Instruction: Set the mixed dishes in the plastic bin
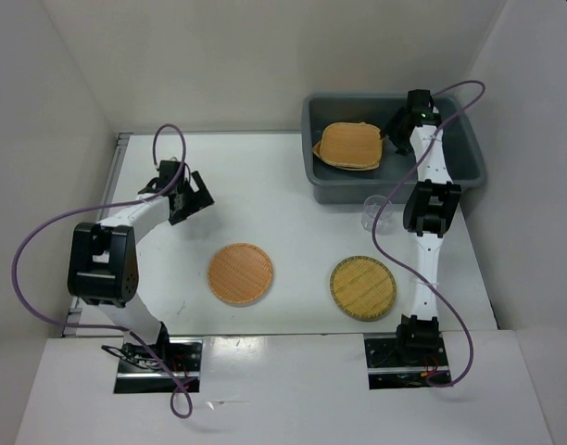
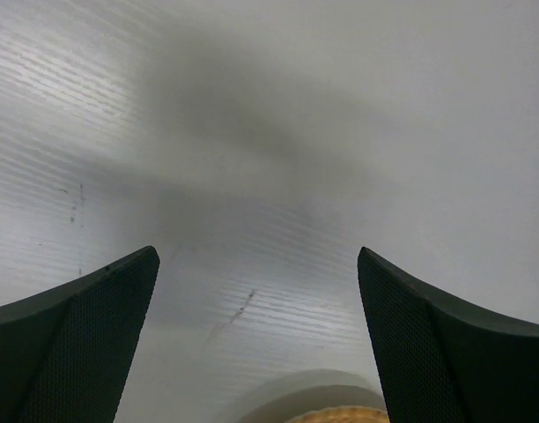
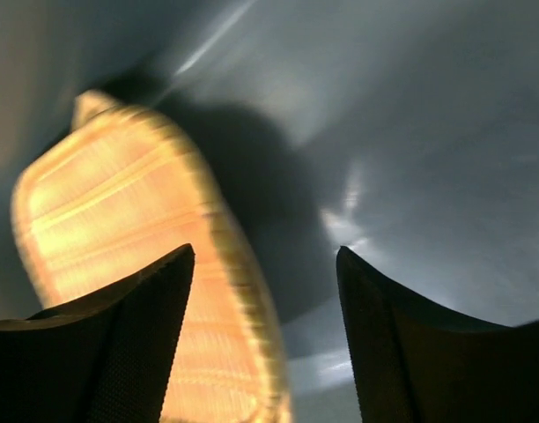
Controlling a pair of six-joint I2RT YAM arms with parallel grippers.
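My left gripper moves down, back and to the right in the top view onto the orange plate's rim (image 1: 218, 259) (image 2: 342, 412) next, as that rim lies closest to its open fingers.
The grey-blue plastic bin (image 1: 469, 162) stands at the back right. Two woven plates (image 1: 350, 146) lie stacked inside it; the top one, a rounded square, shows blurred in the right wrist view (image 3: 120, 229). My right gripper (image 1: 395, 139) is open and empty inside the bin, just right of the plates' edge (image 3: 265, 256). A round orange plate (image 1: 240, 273) and a paler yellow round plate (image 1: 363, 287) lie on the table. A clear glass cup (image 1: 375, 212) stands just in front of the bin. My left gripper (image 1: 186, 197) is open and empty over the table at the left (image 2: 256, 264).
White walls enclose the table on the left, back and right. The right arm reaches from its base (image 1: 415, 338) to the right of the yellow plate and cup to the bin. A rim of the orange plate (image 2: 340, 414) shows at the bottom of the left wrist view.
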